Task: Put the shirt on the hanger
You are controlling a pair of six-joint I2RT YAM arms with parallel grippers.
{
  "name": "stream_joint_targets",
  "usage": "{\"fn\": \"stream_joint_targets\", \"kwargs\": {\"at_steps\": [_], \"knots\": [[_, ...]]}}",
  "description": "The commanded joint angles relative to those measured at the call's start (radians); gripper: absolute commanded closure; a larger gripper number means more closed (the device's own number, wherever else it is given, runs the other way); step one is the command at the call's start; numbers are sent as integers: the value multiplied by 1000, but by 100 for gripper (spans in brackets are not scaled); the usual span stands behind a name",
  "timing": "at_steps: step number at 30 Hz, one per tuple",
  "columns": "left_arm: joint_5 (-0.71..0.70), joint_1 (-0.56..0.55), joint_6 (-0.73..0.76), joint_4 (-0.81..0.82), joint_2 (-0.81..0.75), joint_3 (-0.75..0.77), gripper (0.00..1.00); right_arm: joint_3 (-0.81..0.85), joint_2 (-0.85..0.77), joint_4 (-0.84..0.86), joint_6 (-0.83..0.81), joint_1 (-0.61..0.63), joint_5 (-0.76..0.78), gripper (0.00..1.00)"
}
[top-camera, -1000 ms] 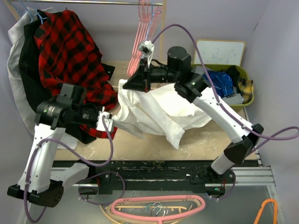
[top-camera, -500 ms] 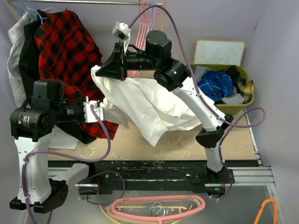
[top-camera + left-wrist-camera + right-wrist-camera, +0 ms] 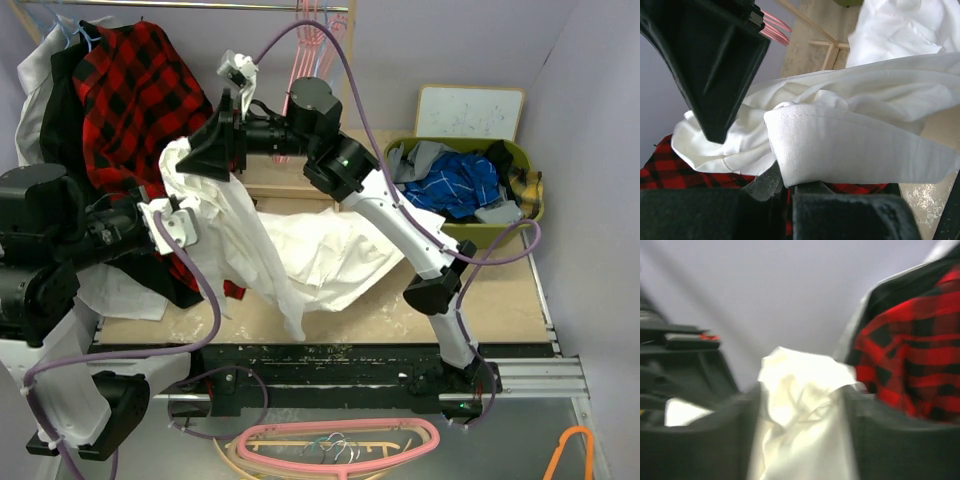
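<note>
Next, my right gripper needs to leave the bunched part of the shirt and go down and back onto the fold hanging toward the table, as my left gripper pinches the folded edge.
The white shirt hangs loosely at both grippers, which are close together, its lower part trailing on the table. My right gripper is raised at the upper left. Its fingers stand apart, with a bunched part of the shirt loose between them. My left gripper sits just below it and is shut on a folded edge of the shirt. That pinch shows at the bottom of the left wrist view. The right gripper's black body looms close above it. I can make out pink hangers in the top view and the left wrist view.
A red-and-black plaid shirt hangs from the rail at back left, right behind both grippers. Pink hangers hang on the rail. A green bin with a blue checked garment stands at the right. More pink hangers lie at the near edge.
The right arm has swung up and left, drawing the shirt left with its lower part still on the table, and the gripper's fingers have parted. The left gripper has moved left and up with the shirt's edge.
</note>
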Motion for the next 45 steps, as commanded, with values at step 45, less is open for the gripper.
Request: {"fn": "stream_joint_targets", "kwargs": {"at_steps": [45], "knots": [[190,125,-178,176,108,-210,100,-1639,-604,556,-458,521,1429,27]]}}
